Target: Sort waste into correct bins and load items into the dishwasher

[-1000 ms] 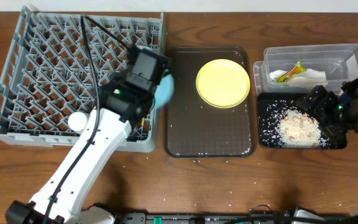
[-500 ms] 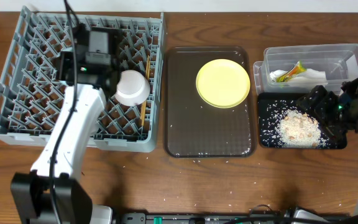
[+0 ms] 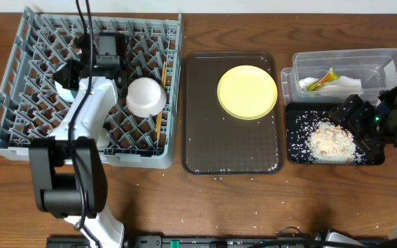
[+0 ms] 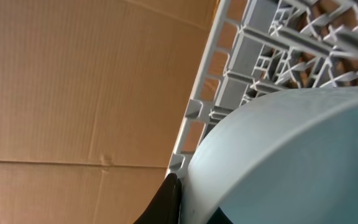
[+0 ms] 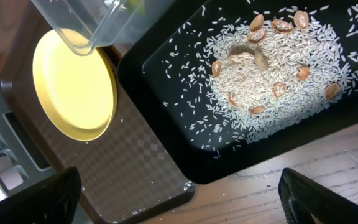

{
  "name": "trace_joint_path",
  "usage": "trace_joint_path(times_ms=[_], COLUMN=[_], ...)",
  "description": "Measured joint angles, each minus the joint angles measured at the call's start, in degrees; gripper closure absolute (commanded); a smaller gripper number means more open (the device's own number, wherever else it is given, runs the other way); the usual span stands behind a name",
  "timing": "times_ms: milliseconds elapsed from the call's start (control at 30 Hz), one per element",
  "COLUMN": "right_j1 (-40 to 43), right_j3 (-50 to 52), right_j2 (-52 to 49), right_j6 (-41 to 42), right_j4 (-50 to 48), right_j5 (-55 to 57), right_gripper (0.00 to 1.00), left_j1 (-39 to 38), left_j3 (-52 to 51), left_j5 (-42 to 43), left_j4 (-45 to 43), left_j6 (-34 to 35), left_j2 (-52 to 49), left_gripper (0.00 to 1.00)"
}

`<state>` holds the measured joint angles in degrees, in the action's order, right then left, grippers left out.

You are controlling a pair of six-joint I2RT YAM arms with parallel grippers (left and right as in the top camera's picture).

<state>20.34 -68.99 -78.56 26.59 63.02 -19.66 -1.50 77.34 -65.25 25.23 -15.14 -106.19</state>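
I will move my left gripper slightly toward the white bowl [image 3: 146, 96] next and release the light blue bowl's rim over the rack's wires, since the light blue bowl is already in the rack.
My left gripper [image 3: 74, 69] is over the back left of the grey dish rack [image 3: 19, 83] and is shut on the light blue bowl [image 4: 278, 155], whose rim fills the left wrist view beside the rack's wall [image 4: 241, 93]. A white bowl [image 3: 146, 96] and wooden chopsticks [image 3: 160, 103] lie in the rack. The yellow plate [image 3: 247, 91] sits on the brown tray [image 3: 233, 145]. My right gripper [image 3: 355, 114] is open and empty above the black tray [image 3: 298, 148] of rice scraps [image 3: 331, 141]. The clear tub [image 3: 378, 58] holds the napkin [image 3: 347, 83] and wrapper [image 3: 324, 78]. The white cup is hidden.
In the right wrist view the open gripper [image 5: 179, 199] looks down on the black tray [image 5: 166, 124], rice [image 5: 272, 62], yellow plate [image 5: 73, 87] and brown tray corner [image 5: 135, 180]. Stray rice grains dot the brown tray and the wooden table.
My left arm has swung from the rack's right edge to its back left, carrying the light blue bowl. The white bowl in the rack is now uncovered. The right arm has not moved.
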Motion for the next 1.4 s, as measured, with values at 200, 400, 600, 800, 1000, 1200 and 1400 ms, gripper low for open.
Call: trace_joint_path(times_ms=[200,400,600,800,1000,1200,1400], right_j1=[0.0,0.0,0.0,0.0,0.0,0.0,0.0], right_j3=[0.0,0.0,0.0,0.0,0.0,0.0,0.0], right_j2=[0.0,0.0,0.0,0.0,0.0,0.0,0.0], right_j6=[0.0,0.0,0.0,0.0,0.0,0.0,0.0], right_j4=[0.0,0.0,0.0,0.0,0.0,0.0,0.0], right_j5=[0.0,0.0,0.0,0.0,0.0,0.0,0.0], right_gripper=[0.01,0.01,0.01,0.01,0.01,0.01,0.01], left_j1=[0.0,-1.3,-3.8,-3.9,-4.3,-4.3,-3.0], left_j3=[-0.1,-0.1,-0.1,-0.1,-0.5,-1.8,-2.0], left_j5=[-2.5,-3.1,-4.2,-5.2,-4.4,-6.3,-8.9], left_j4=[0.1,0.2,0.2,0.2,1.2,0.0,-2.3], left_j6=[1.4,3.0,3.3,3.3,4.3,4.7,2.6], left_j2=[-1.4,-1.4,-1.4,-1.4,-1.4,-1.4,-1.4], left_gripper=[0.93,0.92,0.92,0.92,0.92,0.92,0.92])
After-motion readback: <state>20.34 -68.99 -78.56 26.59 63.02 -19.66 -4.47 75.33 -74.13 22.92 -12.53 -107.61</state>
